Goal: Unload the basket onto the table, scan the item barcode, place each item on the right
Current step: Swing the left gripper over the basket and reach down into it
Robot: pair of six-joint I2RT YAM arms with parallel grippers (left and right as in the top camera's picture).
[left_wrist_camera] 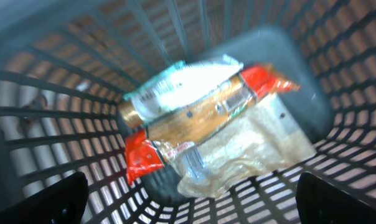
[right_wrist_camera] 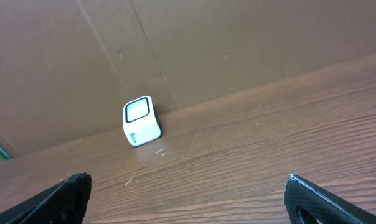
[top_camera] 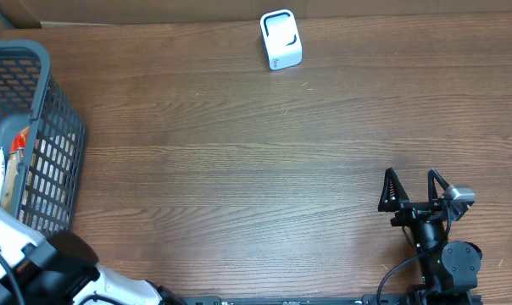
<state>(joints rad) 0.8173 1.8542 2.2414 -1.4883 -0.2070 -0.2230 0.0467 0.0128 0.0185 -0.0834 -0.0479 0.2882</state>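
Next, the left gripper moves down and outward and turns to straddle the brown wrapper's white-green label (top_camera: 15, 159) (left_wrist_camera: 236, 101), below and outward of it, because the wrapper lies slantwise.
Several packaged items lie in the bottom of a dark grey mesh basket (top_camera: 63, 127) at the table's left edge. In the left wrist view the top item (left_wrist_camera: 197, 115) is a brown wrapper with red ends and a white-green label. It rests on a clear plastic bag (left_wrist_camera: 256, 155). My left gripper (left_wrist_camera: 194, 208) hangs open above them inside the basket (left_wrist_camera: 45, 106), touching nothing. The white barcode scanner (top_camera: 281, 40) stands at the table's far edge, also seen by the right wrist as the scanner (right_wrist_camera: 140, 121). My right gripper (top_camera: 411, 182) is open and empty near the front right, and the right wrist view shows the gripper (right_wrist_camera: 188, 202) above bare wood.
A brown cardboard wall (right_wrist_camera: 206, 50) runs behind the scanner along the table's far edge. The left arm's white body (top_camera: 14, 241) overhangs the basket's near corner. The wooden tabletop (top_camera: 256, 169) stretches between basket, scanner and right arm.
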